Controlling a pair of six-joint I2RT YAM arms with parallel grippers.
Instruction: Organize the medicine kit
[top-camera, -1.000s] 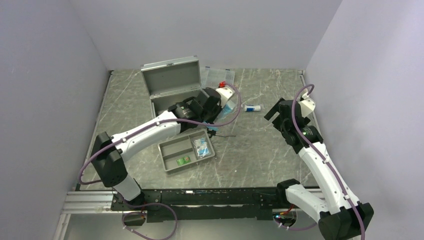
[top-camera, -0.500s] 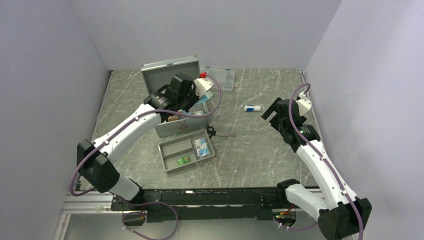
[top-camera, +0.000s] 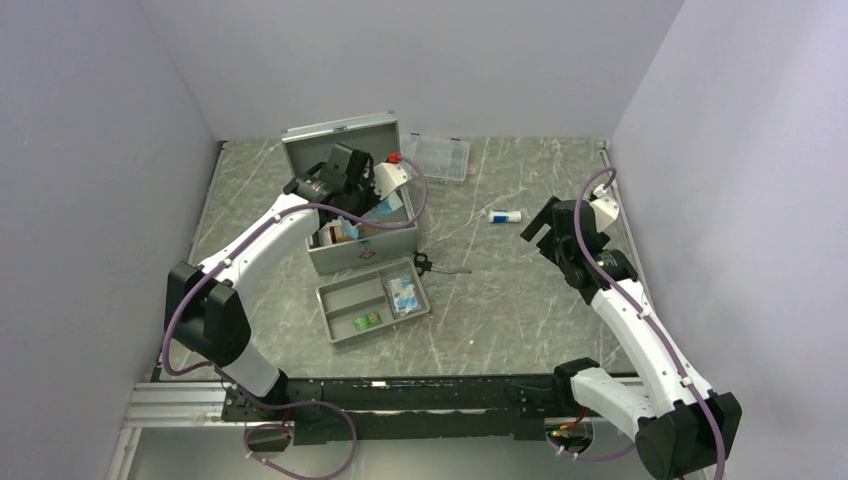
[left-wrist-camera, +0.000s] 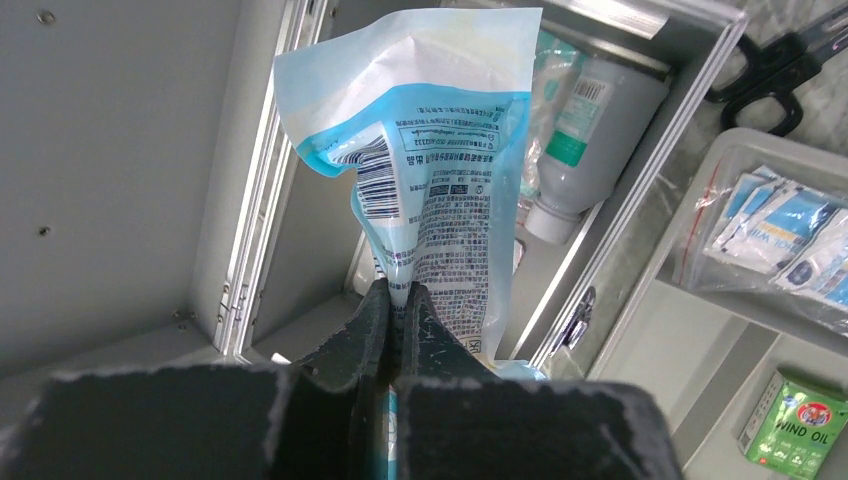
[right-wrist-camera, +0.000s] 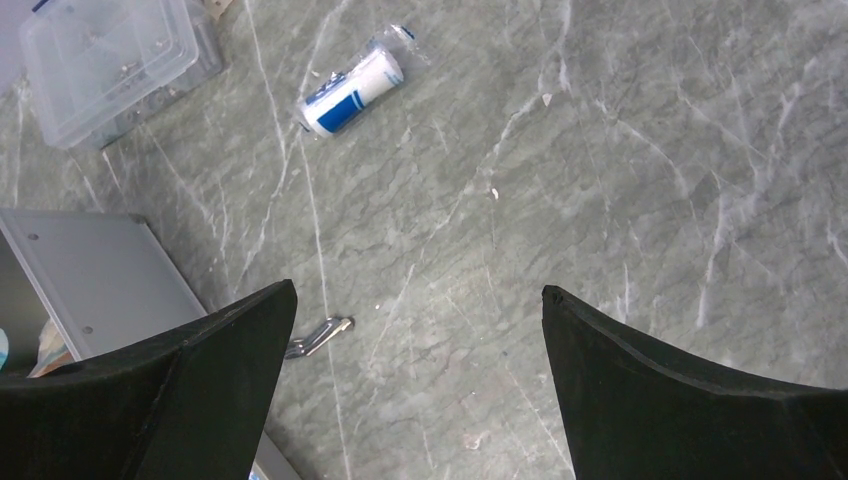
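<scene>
The packet hangs over the open kit (top-camera: 362, 250), so my left gripper will next lower and release its lower part beside the grey bottle.
The medicine kit (top-camera: 362, 250), a grey metal box, stands open with its lid (top-camera: 340, 152) upright. My left gripper (top-camera: 372, 203) hangs over the open box, shut on a blue-and-white printed packet (top-camera: 387, 208). In the left wrist view the gripper (left-wrist-camera: 397, 290) pinches the packet (left-wrist-camera: 440, 170) at its lower part. Beneath it are the inside of the kit's box (left-wrist-camera: 120, 180) and a grey bottle (left-wrist-camera: 590, 130) lying there. My right gripper (top-camera: 540, 222) is open above bare table at the right, nothing between its fingers (right-wrist-camera: 419, 290).
A shallow grey divided tray (top-camera: 345, 300) in front of the kit holds sachets (top-camera: 404, 293) and a small green box (top-camera: 367, 321). Black scissors (top-camera: 432, 265) lie beside the kit. A bandage roll (top-camera: 504, 215) and a clear compartment case (top-camera: 436, 157) lie further back.
My left arm has swung left and back, carrying the packet from beside the kit's right end to over the open box. The right arm has barely shifted.
</scene>
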